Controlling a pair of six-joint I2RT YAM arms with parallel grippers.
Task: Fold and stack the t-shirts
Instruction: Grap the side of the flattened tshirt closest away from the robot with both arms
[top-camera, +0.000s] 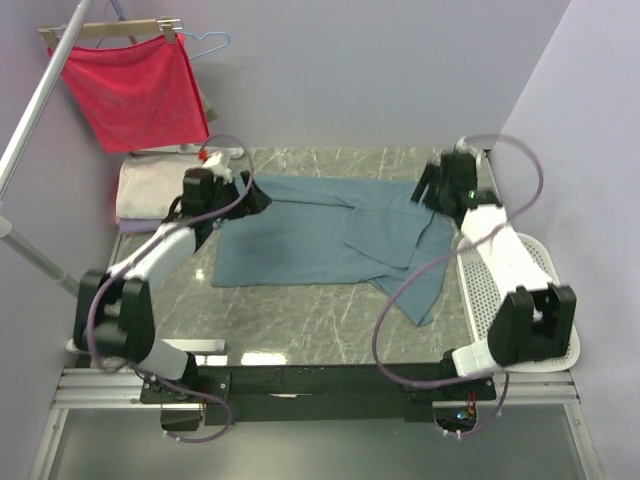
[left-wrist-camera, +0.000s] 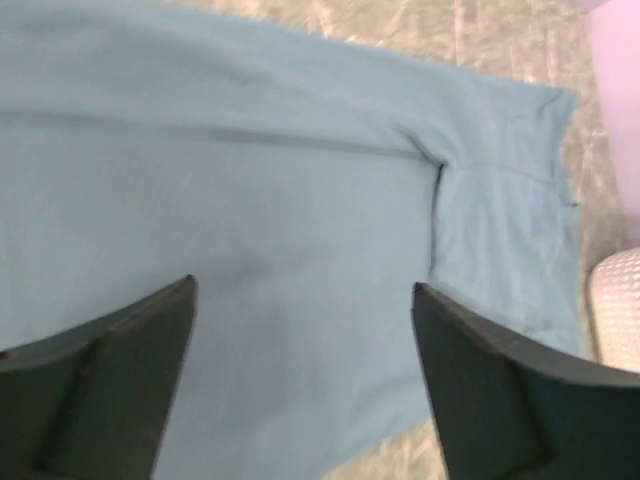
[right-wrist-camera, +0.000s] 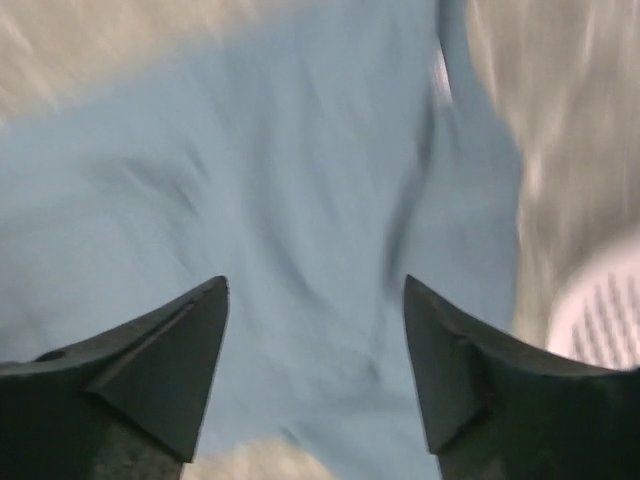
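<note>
Next, my right gripper draws back and down onto the trailing corner of the teal t-shirt, since that corner sticks out past the t-shirt's near edge.
A dusty teal-blue t-shirt (top-camera: 310, 240) lies spread on the marble table, its right part folded over and one end trailing toward the front right. My left gripper (top-camera: 252, 195) is open and empty above the shirt's far left edge; the shirt (left-wrist-camera: 250, 200) fills the left wrist view. My right gripper (top-camera: 432, 190) is open and empty above the shirt's far right part; the shirt (right-wrist-camera: 300, 200) shows below its fingers. A folded cream-white and pale lavender stack (top-camera: 148, 195) sits at the far left.
A red cloth (top-camera: 135, 90) hangs on a wooden hanger at the back left beside a slanted metal pole (top-camera: 40, 100). A white perforated tray (top-camera: 490, 290) lies along the table's right edge, also in the left wrist view (left-wrist-camera: 615, 300).
</note>
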